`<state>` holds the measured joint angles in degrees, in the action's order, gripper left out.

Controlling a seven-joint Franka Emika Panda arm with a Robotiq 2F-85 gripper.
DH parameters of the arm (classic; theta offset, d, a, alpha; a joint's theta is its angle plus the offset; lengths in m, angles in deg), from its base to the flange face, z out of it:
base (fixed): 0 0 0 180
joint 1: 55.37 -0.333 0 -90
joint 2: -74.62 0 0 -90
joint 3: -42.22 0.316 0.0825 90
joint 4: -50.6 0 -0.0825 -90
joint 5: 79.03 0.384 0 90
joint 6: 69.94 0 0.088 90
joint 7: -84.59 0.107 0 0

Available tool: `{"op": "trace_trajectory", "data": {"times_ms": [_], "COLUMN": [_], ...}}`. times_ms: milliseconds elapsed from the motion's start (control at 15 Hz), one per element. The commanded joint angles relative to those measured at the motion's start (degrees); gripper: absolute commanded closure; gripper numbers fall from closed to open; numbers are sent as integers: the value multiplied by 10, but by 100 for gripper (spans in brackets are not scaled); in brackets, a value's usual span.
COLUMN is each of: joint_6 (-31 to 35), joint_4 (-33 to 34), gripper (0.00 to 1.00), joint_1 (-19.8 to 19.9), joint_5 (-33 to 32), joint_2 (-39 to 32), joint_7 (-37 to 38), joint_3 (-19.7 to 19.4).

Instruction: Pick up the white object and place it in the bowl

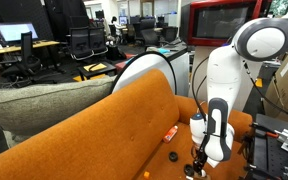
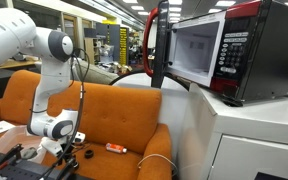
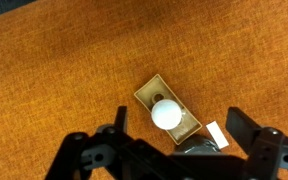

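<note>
The gripper will go down next over the small white round piece (image 3: 166, 114) on the tan block, since its open fingers are already on either side of it.
In the wrist view a small white round piece (image 3: 166, 113) sits on a tan rectangular block (image 3: 187, 124) on the orange couch seat. A tiny flat white rectangle (image 3: 216, 133) lies just beside the block, near the right finger. My gripper (image 3: 179, 125) is open, hovering over them with a finger on each side, touching neither. A dark rounded shape (image 3: 192, 148) lies below the block; I cannot tell if it is the bowl. In both exterior views the gripper (image 1: 200, 160) (image 2: 66, 153) hangs low over the seat and in the first the white round piece shows just below it.
An orange-red bottle (image 1: 170, 132) (image 2: 116, 148) lies on the seat near the backrest. A small dark item (image 1: 173, 156) sits on the seat beside the gripper. A microwave (image 2: 219, 50) stands on a white cabinet next to the couch. A grey cushion (image 1: 44, 105) rests on the backrest.
</note>
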<state>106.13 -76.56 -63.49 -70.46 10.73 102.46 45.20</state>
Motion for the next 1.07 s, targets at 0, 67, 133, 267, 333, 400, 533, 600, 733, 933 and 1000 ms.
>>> {"op": "trace_trajectory", "data": {"times_ms": [0,67,133,267,333,400,533,600,733,933,1000], "joint_6": [-14,-14,-16,-19,-21,-23,-29,-31,-36,-44,-46], "joint_4": [38,45,52,65,70,76,86,89,95,105,107], "gripper": [0,0,0,0,0,0,0,0,0,0,0], "joint_1": [-16,-17,-16,-18,-17,-19,-21,-21,-22,-28,-28], "joint_5": [13,14,14,14,14,13,14,14,12,11,11], "joint_2": [-30,-37,-44,-57,-62,-67,-76,-79,-86,-93,-92], "joint_7": [-4,-3,-3,-2,-3,-2,-1,-2,-4,-2,-1], "joint_3": [-18,-21,-23,-26,-24,-24,-24,-23,-22,-28,-29]}}
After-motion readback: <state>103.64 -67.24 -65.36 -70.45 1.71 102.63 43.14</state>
